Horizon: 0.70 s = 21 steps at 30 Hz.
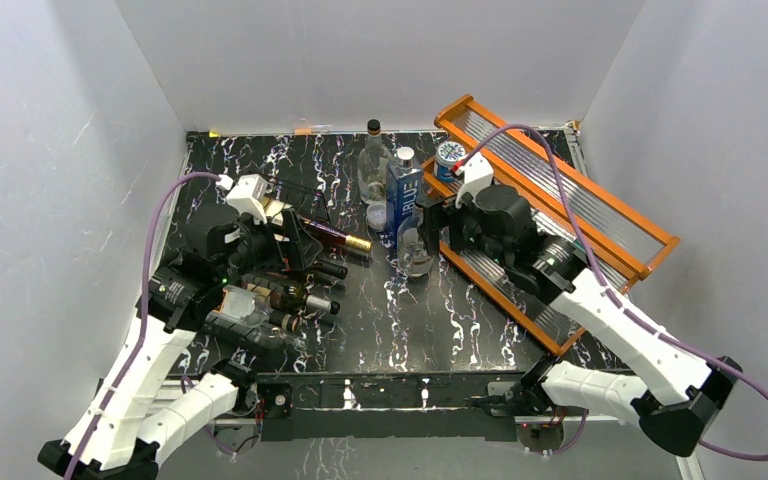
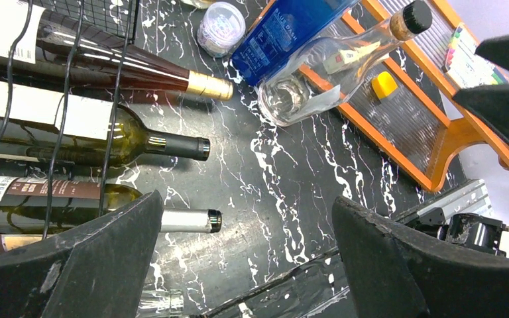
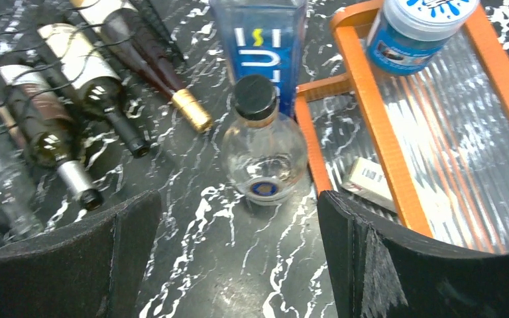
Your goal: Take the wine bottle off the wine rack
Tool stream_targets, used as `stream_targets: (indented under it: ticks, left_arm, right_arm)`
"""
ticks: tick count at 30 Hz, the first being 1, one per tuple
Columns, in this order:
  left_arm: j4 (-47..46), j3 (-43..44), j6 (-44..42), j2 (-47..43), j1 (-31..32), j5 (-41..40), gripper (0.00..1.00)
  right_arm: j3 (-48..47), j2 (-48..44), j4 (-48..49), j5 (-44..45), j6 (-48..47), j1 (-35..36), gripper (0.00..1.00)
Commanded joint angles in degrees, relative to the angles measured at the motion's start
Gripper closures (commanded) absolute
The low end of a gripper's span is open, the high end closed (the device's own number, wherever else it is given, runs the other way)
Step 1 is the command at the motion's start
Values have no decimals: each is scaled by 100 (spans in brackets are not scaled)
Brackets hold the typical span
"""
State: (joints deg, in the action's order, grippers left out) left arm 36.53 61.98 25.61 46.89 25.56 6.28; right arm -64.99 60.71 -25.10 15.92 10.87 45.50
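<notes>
The racked clear bottle's neck juts free, so it comes between my right gripper's fingers next as the gripper swings back and left in the top view, turning.
The black wire wine rack sits at the left of the table with several wine bottles lying in it, necks pointing right. A red bottle with a gold cap lies farthest back, then a dark green one with a black cap, then one with a silver cap. My left gripper is open and empty above the bottle necks, and the left wrist view shows its fingers spread wide over bare table. My right gripper is open and empty over the table centre; it also shows in the right wrist view.
A round clear bottle with a black cap stands just ahead of my right gripper. Behind it are a blue carton, a tall clear bottle and a small clear jar. The orange tiered shelf, holding a white-lidded blue jar, lies at the right.
</notes>
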Motion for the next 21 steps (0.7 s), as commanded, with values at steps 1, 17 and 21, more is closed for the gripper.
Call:
stream_targets:
  ticks: [1,17,21]
  left_arm:
    - [100,287,-3,-215,-25,-232,2]
    - [29,245,156,-724,-25,-542,2]
    - [176,404,107,-726,-24,-591,2]
  right_arm:
    - [-16,-490,165,-749,262,8,2]
    - [-82,223,600,-2057,1239,776,2]
    - [12,1048,1476,-1984,1825,1707,2]
